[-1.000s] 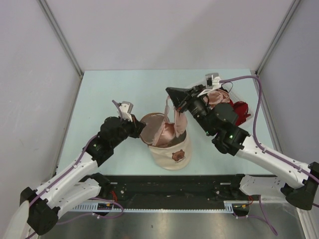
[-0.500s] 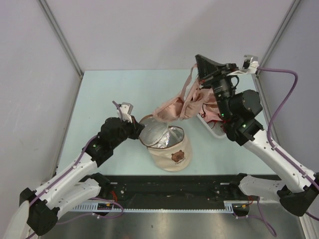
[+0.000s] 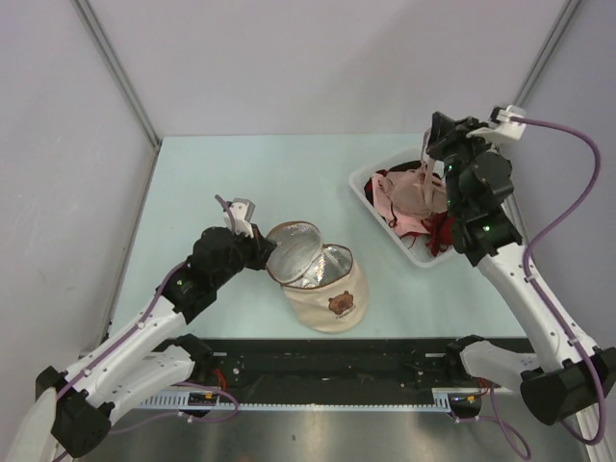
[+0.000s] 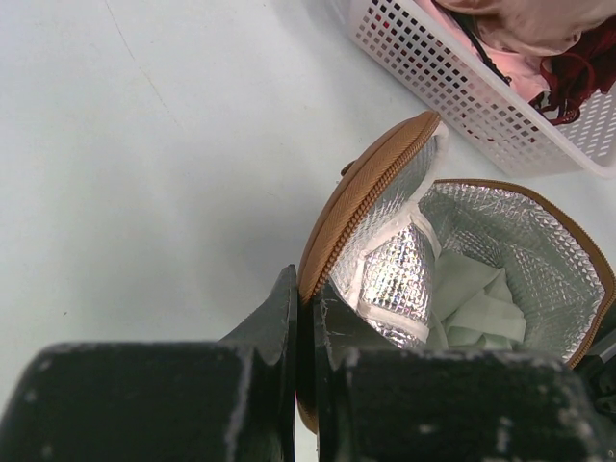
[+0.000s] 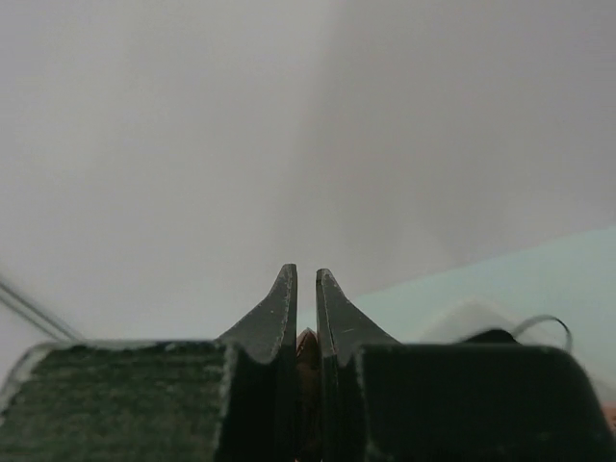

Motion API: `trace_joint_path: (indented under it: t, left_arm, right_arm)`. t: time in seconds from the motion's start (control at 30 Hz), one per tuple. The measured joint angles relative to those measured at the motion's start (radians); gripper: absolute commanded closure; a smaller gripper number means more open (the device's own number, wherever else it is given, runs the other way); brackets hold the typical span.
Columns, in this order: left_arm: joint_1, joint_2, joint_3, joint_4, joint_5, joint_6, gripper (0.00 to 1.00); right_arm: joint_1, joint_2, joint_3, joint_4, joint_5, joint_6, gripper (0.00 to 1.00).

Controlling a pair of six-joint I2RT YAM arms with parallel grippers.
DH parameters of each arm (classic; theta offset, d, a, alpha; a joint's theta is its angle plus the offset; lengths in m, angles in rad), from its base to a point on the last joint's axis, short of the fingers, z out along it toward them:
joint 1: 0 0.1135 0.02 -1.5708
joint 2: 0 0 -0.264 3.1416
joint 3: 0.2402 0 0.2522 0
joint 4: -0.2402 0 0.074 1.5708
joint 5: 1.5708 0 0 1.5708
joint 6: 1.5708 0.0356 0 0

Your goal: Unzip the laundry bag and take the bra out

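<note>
I should lower my right gripper into the white basket below it and release the pink satin garment [image 3: 409,192] there, because its strap still stretches above the basket's rim.
The beige laundry bag [image 3: 332,294] lies unzipped at the table's middle, its silvery lining [image 4: 520,231] showing. My left gripper [image 3: 263,252] is shut on the brown zipper edge of the lifted lid [image 4: 361,188], holding it up. Inside the pouch lies a pale mint bra [image 4: 476,303]. My right gripper [image 3: 433,135] is raised over the white basket [image 3: 371,183] and is shut on a strap of the pink satin garment [image 3: 409,192], which hangs down into the basket. A bit of that strap [image 5: 306,342] shows between the right fingers.
The white perforated basket [image 4: 462,91] at the back right also holds a red-and-black garment [image 3: 445,229]. Grey walls stand close on three sides. The arm bases and a black rail [image 3: 337,361] run along the near edge.
My right gripper has carried the pink garment up out of the bag and to the right, and it now hangs into the basket. The left gripper has kept its hold on the lid.
</note>
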Motion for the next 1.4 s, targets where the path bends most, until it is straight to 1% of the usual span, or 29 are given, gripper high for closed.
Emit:
trace_joint_path:
  t: [0.13, 0.27, 0.4, 0.53, 0.77, 0.9, 1.03, 1.2, 1.33, 1.4]
  left_arm:
    - [0.0, -0.007, 0.002, -0.006, 0.0, 0.0, 1.0]
    - [0.0, -0.014, 0.002, -0.007, 0.002, 0.0, 1.0]
    - [0.0, -0.014, 0.003, -0.01, 0.007, 0.001, 1.0]
    - [0.0, -0.018, 0.004, -0.012, 0.008, 0.003, 1.0]
    - [0.0, -0.021, 0.004, -0.013, 0.008, 0.01, 1.0]
    - [-0.001, -0.021, 0.004, -0.013, 0.008, 0.018, 0.99]
    - [-0.001, -0.02, 0.004, -0.013, 0.007, 0.022, 0.99]
    - [-0.001, -0.019, 0.004, -0.013, 0.006, 0.027, 1.0]
    - [-0.001, -0.018, 0.004, -0.013, 0.003, 0.027, 1.0]
    - [-0.001, -0.018, 0.004, -0.013, 0.002, 0.028, 1.0]
  right_arm:
    - [-0.052, 0.065, -0.153, -0.029, 0.0, -0.012, 1.0]
    - [-0.094, 0.214, -0.291, -0.075, -0.018, 0.008, 1.0]
    - [-0.108, 0.338, -0.351, -0.131, -0.04, 0.022, 1.0]
    - [-0.126, 0.36, -0.352, -0.124, -0.065, 0.021, 1.0]
    - [-0.212, 0.389, -0.337, -0.114, -0.087, 0.034, 1.0]
    - [-0.241, 0.386, -0.325, -0.111, -0.105, 0.035, 1.0]
    - [-0.251, 0.386, -0.238, -0.127, -0.121, 0.027, 1.0]
    - [-0.253, 0.397, -0.125, -0.103, -0.154, 0.017, 1.0]
    - [-0.253, 0.445, -0.092, -0.076, -0.172, 0.017, 1.0]
    - [-0.253, 0.487, -0.091, -0.09, -0.18, 0.017, 1.0]
